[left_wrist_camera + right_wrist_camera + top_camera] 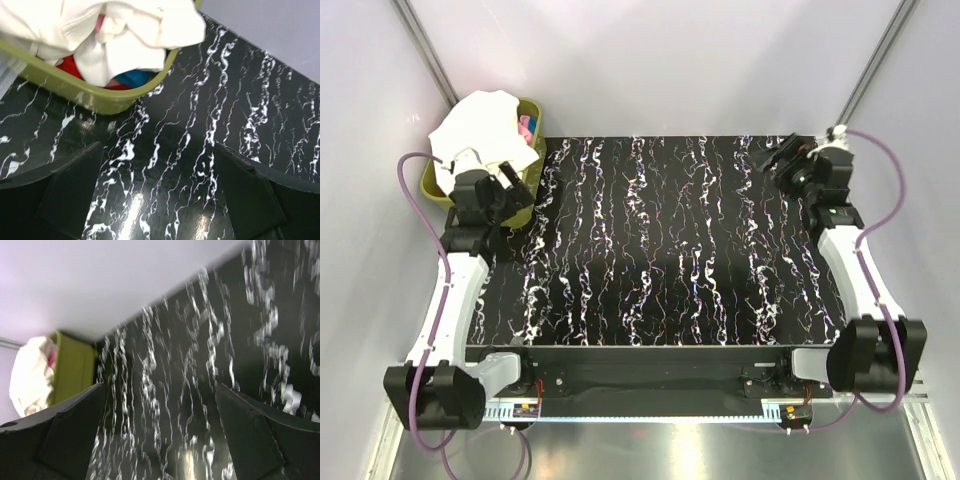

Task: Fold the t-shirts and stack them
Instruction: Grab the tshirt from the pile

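A flap of the white t-shirt (480,125) is over the basket's rim by the open table, and my left gripper needs to move outward and down onto it next.
A white t-shirt (480,125) is heaped on top of an olive-green basket (532,110) at the table's far left corner; pink, red and blue garments show beneath it. In the left wrist view the white t-shirt (115,30) spills over the basket rim (100,95). My left gripper (505,180) is open and empty, just in front of the basket, its fingers (65,190) over bare table. My right gripper (775,160) is open and empty at the far right of the table, its fingers (250,430) spread; the basket (75,370) shows far off.
The black tabletop with white marbling (660,250) fills the middle. Grey walls close in the back and sides. Purple cables loop beside each arm. The table's near edge carries the arm bases (650,385).
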Tool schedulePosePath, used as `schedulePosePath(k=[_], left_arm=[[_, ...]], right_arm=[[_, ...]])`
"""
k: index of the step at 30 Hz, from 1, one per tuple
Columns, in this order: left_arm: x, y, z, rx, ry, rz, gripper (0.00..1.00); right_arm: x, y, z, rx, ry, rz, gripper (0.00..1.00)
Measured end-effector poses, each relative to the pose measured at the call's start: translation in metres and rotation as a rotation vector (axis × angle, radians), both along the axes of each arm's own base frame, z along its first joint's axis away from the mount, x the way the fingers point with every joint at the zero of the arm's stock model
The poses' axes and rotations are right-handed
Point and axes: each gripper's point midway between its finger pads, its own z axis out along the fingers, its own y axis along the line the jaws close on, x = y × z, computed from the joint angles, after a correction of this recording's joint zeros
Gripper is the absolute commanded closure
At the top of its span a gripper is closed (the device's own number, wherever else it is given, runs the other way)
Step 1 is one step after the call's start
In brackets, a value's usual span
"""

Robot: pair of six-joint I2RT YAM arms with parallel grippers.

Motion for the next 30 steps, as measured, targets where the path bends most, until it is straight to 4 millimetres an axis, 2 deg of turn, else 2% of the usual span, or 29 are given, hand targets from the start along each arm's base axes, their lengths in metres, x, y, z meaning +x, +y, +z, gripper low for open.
schedulePosePath(k=[3,4,6,8,10,11,12,14,20,23,28,30], left_arm=[[0.006,0.007,-0.004,-0.044,0.046,-0.009,0.01],[0.011,0.009,-0.003,-0.064,0.056,-0.021,0.01],[0.026,0.012,0.000,-0.092,0.078,-0.042,0.01],[0.043,0.015,-0.001,-0.107,0.108,-0.049,0.01],[0.058,0.015,-0.005,-0.117,0.143,-0.060,0.02],[0.062,0.015,-0.001,-0.116,0.142,-0.062,0.03],[0.071,0.016,-0.012,-0.121,0.179,-0.063,0.03],[0.082,0.018,-0.019,-0.124,0.210,-0.063,0.05],[0.108,0.025,-0.035,-0.120,0.279,-0.047,0.11],[0.124,0.027,-0.038,-0.116,0.286,-0.043,0.17],[0.140,0.024,-0.054,-0.104,0.325,-0.039,0.24],[0.146,0.019,-0.061,-0.096,0.343,-0.042,0.37]], right_arm=[[-0.006,0.009,-0.058,0.075,0.186,0.018,0.00],[-0.012,0.010,-0.072,0.086,0.233,0.014,0.00],[-0.021,0.011,-0.086,0.089,0.299,0.010,0.00],[-0.026,0.010,-0.088,0.079,0.333,0.013,0.00],[-0.029,0.010,-0.080,0.064,0.347,0.019,0.00],[-0.028,0.010,-0.074,0.057,0.340,0.022,0.00],[-0.027,0.010,-0.067,0.050,0.328,0.026,0.01],[-0.027,0.011,-0.060,0.042,0.307,0.039,0.00],[-0.033,0.025,-0.058,0.049,0.306,0.110,0.00],[-0.035,0.032,-0.057,0.047,0.305,0.137,0.00],[-0.037,0.042,-0.060,0.037,0.309,0.171,0.00],[-0.036,0.046,-0.063,0.037,0.320,0.181,0.00]])
